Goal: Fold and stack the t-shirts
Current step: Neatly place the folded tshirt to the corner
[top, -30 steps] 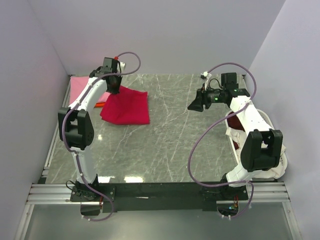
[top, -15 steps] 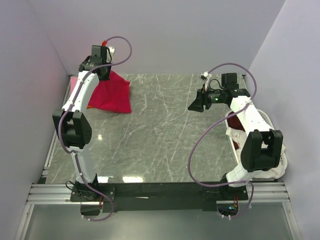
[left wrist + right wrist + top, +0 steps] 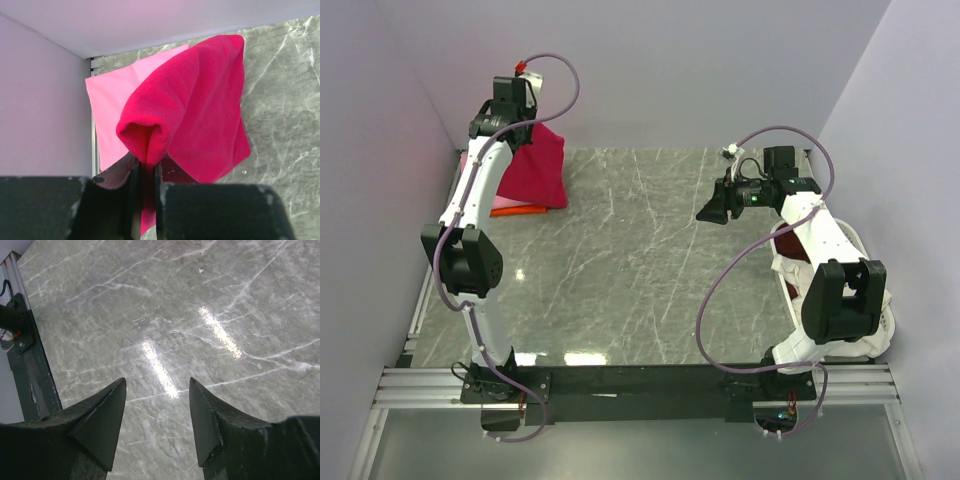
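Observation:
To lower the fold of the red t-shirt onto the pink t-shirt's side by the metal bar (image 3: 107, 118), which lies uncovered, my left gripper needs to move toward the bar first.
My left gripper (image 3: 520, 128) is shut on a fold of the folded crimson red t-shirt (image 3: 537, 168), which hangs from it over the far left corner. In the left wrist view the gripper (image 3: 145, 172) pinches the red t-shirt (image 3: 200, 110) above a flat pink t-shirt (image 3: 112, 105). The pink t-shirt (image 3: 505, 203) lies on an orange one (image 3: 525, 211) whose edge shows beneath. My right gripper (image 3: 712, 211) is open and empty above the table's middle right; its jaws (image 3: 157, 390) stand apart over bare marble.
A white basket (image 3: 880, 300) with cream cloth (image 3: 790, 262) sits at the right edge behind the right arm. Grey walls close the left, back and right. A metal rail (image 3: 430, 280) runs along the table's left edge.
My left gripper has carried the red t-shirt off the table, left and back, over the pink and orange pile. The right arm has not moved.

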